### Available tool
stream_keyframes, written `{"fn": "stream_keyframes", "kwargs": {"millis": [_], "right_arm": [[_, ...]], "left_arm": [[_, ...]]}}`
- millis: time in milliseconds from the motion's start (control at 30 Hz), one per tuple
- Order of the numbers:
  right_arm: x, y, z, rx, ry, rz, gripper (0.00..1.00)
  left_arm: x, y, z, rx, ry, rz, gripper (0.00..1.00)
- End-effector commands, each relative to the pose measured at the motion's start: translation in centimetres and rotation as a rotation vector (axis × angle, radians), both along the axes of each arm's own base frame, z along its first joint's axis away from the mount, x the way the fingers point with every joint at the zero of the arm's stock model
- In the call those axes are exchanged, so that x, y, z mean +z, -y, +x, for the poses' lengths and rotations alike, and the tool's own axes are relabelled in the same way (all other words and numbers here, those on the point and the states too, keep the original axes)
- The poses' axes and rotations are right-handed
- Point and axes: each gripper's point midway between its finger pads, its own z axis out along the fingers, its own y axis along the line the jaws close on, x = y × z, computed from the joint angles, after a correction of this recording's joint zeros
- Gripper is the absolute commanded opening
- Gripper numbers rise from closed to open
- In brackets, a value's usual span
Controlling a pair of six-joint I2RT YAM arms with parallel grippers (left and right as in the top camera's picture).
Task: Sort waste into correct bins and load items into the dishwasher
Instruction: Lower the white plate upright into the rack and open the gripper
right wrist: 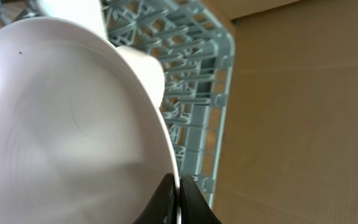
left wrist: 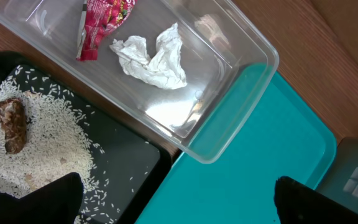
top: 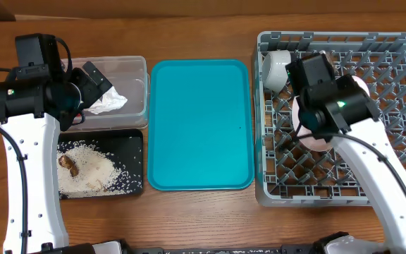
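Note:
The pale plate [top: 314,143], still in my right gripper over the dish rack, goes down into the grey dish rack's wires next, toward the teal tray's side.
My left gripper [left wrist: 179,208] hangs open and empty over the clear tub. The black tray holds loose white rice [left wrist: 42,146] and a brown lump [left wrist: 11,123]. The clear tub [left wrist: 229,127] behind it holds a red wrapper [left wrist: 101,25] and a crumpled napkin [left wrist: 151,57]. My right gripper [right wrist: 178,200] is shut on the rim of the pale plate [right wrist: 61,124] over the grey dish rack [top: 393,120]. Only slivers of the plate [top: 314,143] show under the right arm in the overhead view. A small white cup [top: 275,68] lies in the rack's far-left corner.
A large teal tray [top: 199,123] lies between the bins and the rack. In the right wrist view the small white cup [right wrist: 145,68] sits behind the plate, with the rack's wall [right wrist: 219,106] and brown cardboard beyond it.

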Motion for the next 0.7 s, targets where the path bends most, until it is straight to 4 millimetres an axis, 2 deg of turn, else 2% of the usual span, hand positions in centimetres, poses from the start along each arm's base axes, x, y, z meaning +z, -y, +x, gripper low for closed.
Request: {"fn": "stream_keyframes", "kwargs": {"millis": [0, 67, 200, 500, 600, 667], "right_arm": [[-1.9, -0.7, 0.6, 0.011, -0.048, 0.04, 0.04], [-3.1, -1.2, 0.9, 0.021, -0.086, 0.058, 0.04], [-4.3, -1.5, 1.2, 0.023, -0.121, 0.055, 0.04], [-4.9, -2.3, 1.7, 0.04, -0.12, 0.103, 0.05], [-4.9, -2.3, 1.7, 0.041, -0.12, 0.105, 0.1], [-4.9, -2.3, 1.7, 0.041, -0.12, 0.105, 0.2]], "left_arm": [[-0.1, -0.1, 0.2, -0.016, -0.002, 0.006, 1.0], [-0.1, -0.1, 0.2, -0.017, -0.002, 0.006, 1.0], [-0.1, -0.1, 0.2, -0.017, -0.002, 0.006, 1.0], [-0.1, -0.1, 0.2, -0.016, -0.002, 0.006, 1.0], [-0.1, -0.1, 0.2, -0.016, -0.002, 0.006, 1.0], [-0.1, -0.1, 0.2, -0.016, -0.002, 0.006, 1.0]]}}
